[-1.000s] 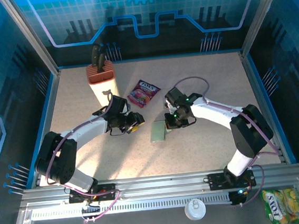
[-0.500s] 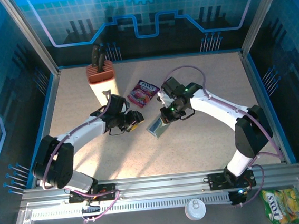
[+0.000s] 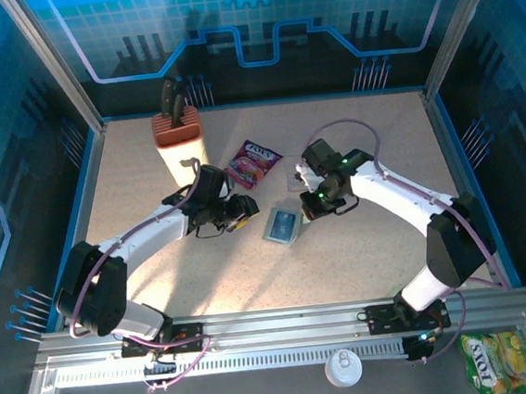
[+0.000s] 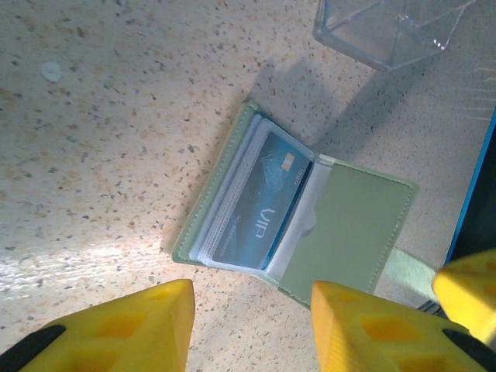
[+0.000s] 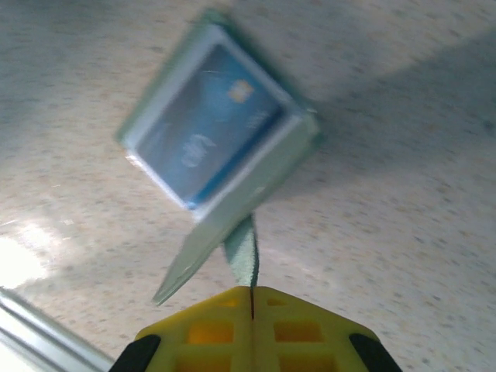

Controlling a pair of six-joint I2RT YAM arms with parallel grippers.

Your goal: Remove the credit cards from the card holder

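Note:
The right gripper will next pull the tab away from the blue credit card (image 4: 267, 203) and down to the bare tabletop beside the holder, then let it go, because the flap stands raised.
The card holder (image 3: 282, 225) lies open on the table's middle, grey-green, its flap lifted on the right. A blue credit card (image 4: 267, 203) sits in its inner pocket, with pale edges stacked beside it; no other card colour shows. My right gripper (image 3: 313, 209) is shut on the card holder's green tab (image 5: 242, 252), and its fingers (image 5: 252, 298) are pressed together just below the blue credit card (image 5: 203, 132). My left gripper (image 3: 242, 208) stands open just left of the holder, with its yellow fingertips (image 4: 136, 325) apart over bare table near the card holder (image 4: 353, 225).
A pink-purple snack packet (image 3: 252, 163) lies behind the holder. A clear plastic box (image 4: 387, 31) stands just beyond it. A knife block (image 3: 179, 135) is at the back left. Off the table in front are a white lid (image 3: 343, 368) and a yellow packet (image 3: 491, 361).
My right gripper swung the holder's flap up and to the right, so the holder went from closed to open with the blue card showing. My left gripper crept slightly toward it.

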